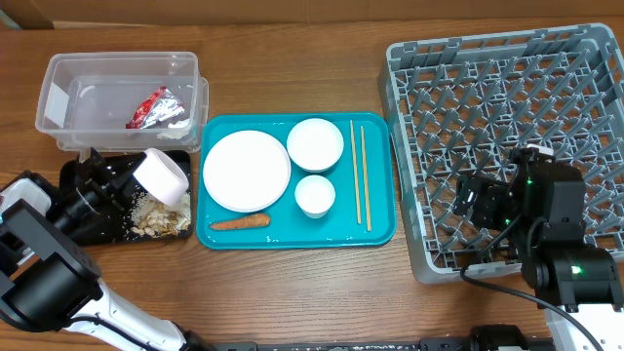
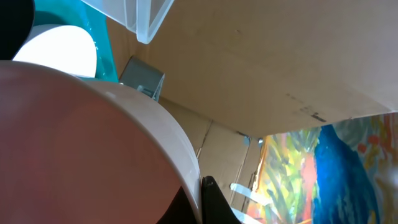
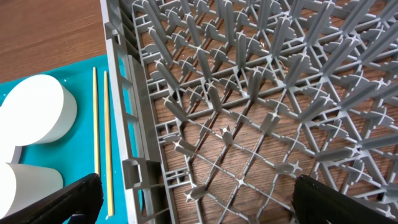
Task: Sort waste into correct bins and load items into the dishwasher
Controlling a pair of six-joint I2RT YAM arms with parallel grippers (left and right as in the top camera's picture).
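The plate (image 1: 246, 171) is empty. I will move my left gripper to the right in the overhead view, then down, and turn the cup upright to release it on the plate.
My left gripper (image 1: 142, 175) is shut on the rim of a white cup with a pinkish inside (image 1: 163, 176), held tilted over the black tray (image 1: 179, 157). In the left wrist view the cup (image 2: 93, 155) fills the lower left of the frame, with the gripper (image 2: 198, 200) on its rim. Beige food scraps (image 1: 156, 216) lie in the black tray. The red-and-silver wrapper (image 1: 154, 107) lies in the clear tub (image 1: 58, 73). The teal tray (image 1: 380, 229) holds the plate (image 1: 246, 171), bowl (image 1: 315, 144), small cup (image 1: 315, 195), chopsticks (image 1: 359, 175) and carrot (image 1: 241, 222). My right gripper (image 1: 475, 203) is open and empty over the front left of the grey rack (image 1: 507, 88).
The right wrist view shows the rack's pegs (image 3: 249, 93) under my open gripper (image 3: 196, 199), with the chopsticks (image 3: 99, 124) and bowl (image 3: 37, 118) to the left on the teal tray (image 3: 78, 84). Cardboard walls stand behind the table.
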